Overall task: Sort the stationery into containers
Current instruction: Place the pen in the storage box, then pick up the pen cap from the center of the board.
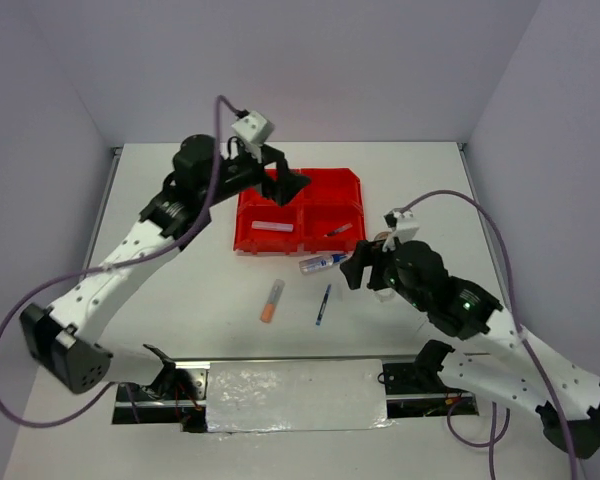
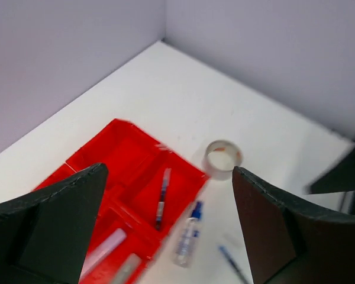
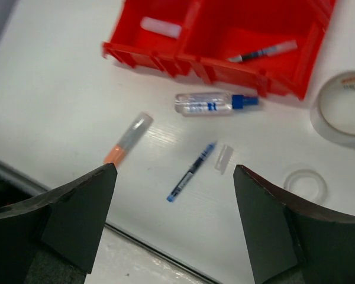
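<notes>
I need to lower my right gripper next onto the small clear cap [image 1: 340,292] [image 3: 223,159] below and narrow its open fingers, because the loose pen lies close beside the cap.
The red bins [image 1: 320,185] sit mid-table. My left gripper [image 1: 288,185] hovers above them, open and empty, seen wide apart in the left wrist view [image 2: 168,198]. One blue pen [image 2: 161,198] lies in a bin and a pale item [image 1: 275,227] in the front-left bin. On the table lie the blue-capped glue tube [image 3: 216,103], an orange highlighter [image 3: 127,139], a second blue pen [image 3: 192,171] and two clear tape rolls [image 3: 342,109] [image 3: 306,184]. My right gripper [image 3: 174,177] is open and empty above the table, right of the glue tube [image 1: 322,262].
A small clear cap [image 3: 223,158] lies beside the loose pen. A silver-wrapped block [image 1: 295,395] sits at the near edge between the arm bases. Grey walls close the table at the back and sides.
</notes>
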Controlling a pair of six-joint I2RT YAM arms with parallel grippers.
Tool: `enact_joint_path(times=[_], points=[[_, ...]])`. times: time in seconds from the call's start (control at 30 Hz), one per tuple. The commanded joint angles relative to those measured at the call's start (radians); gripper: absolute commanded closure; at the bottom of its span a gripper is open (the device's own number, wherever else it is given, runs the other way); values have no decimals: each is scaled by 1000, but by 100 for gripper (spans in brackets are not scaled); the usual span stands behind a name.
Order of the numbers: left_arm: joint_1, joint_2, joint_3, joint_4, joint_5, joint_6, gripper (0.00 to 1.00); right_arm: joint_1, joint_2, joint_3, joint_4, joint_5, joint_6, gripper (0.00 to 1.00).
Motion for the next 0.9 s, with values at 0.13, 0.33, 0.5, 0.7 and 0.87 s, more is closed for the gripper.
enact_joint_path(times=[0.13,0.33,0.5,0.7,0.87], points=[[9,-289,-370,9,-44,-383,1,-102,176,-23,35,11,114,26],[10,-432,-477,-177,-304,-446,1,-127,401,-45,46,-20,128,48],[6,-513,-466,-434,-552,-472,1,-127,526,-73,107,-14,177,58],[7,-599,-438,-656,-805,-538,1,-127,659,-62,155,-8,192,58],[7,-622,-469,-692,-781,-537,1,-127,747,-31,169,-13,198,57]])
